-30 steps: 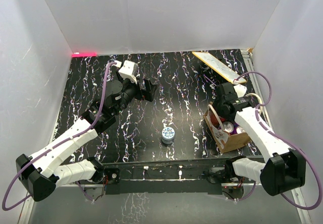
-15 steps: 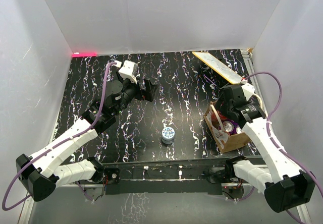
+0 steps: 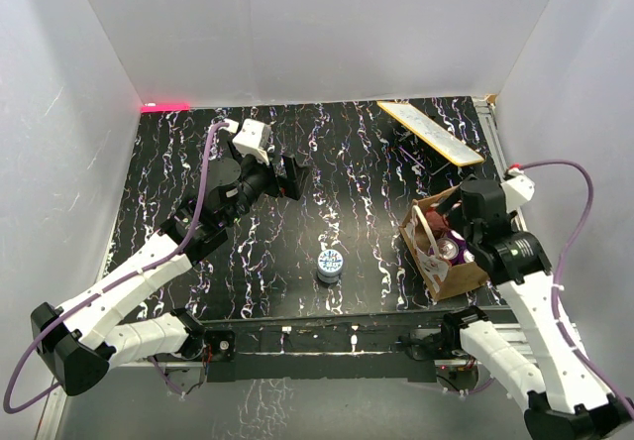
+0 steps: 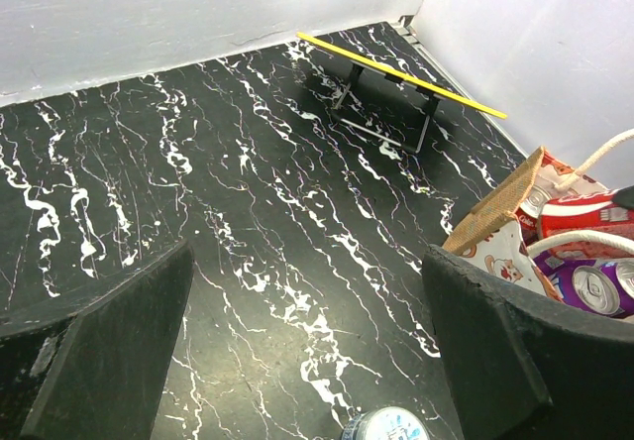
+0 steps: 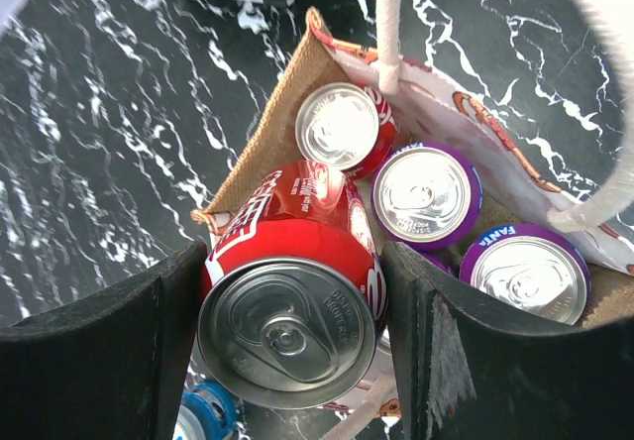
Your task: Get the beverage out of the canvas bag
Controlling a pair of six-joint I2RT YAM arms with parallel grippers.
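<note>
The robot's right gripper will next swing to the left in the top view, lower and let go, since bare tabletop lies there beyond the blue-and-white can.
The canvas bag (image 3: 448, 274) stands open at the table's right, tan with cream handles (image 5: 391, 24). My right gripper (image 5: 292, 336) is shut on the beverage, a red cola can (image 5: 297, 291), and holds it tilted just above the bag's mouth. Inside the bag (image 5: 282, 123) stand another red can (image 5: 342, 128) and two purple cans (image 5: 426, 194). In the top view the right gripper (image 3: 468, 220) hangs over the bag's far side. My left gripper (image 4: 307, 351) is open and holds nothing, high over the back left of the table (image 3: 290, 177).
A blue-and-white can (image 3: 330, 263) stands alone on the black marbled table, left of the bag. A flat yellow-edged board on a black stand (image 3: 429, 131) leans at the back right. White walls close in on three sides.
My right arm has swung right and toward the near edge, with the red can in its grip higher over the bag. The left arm has not moved.
</note>
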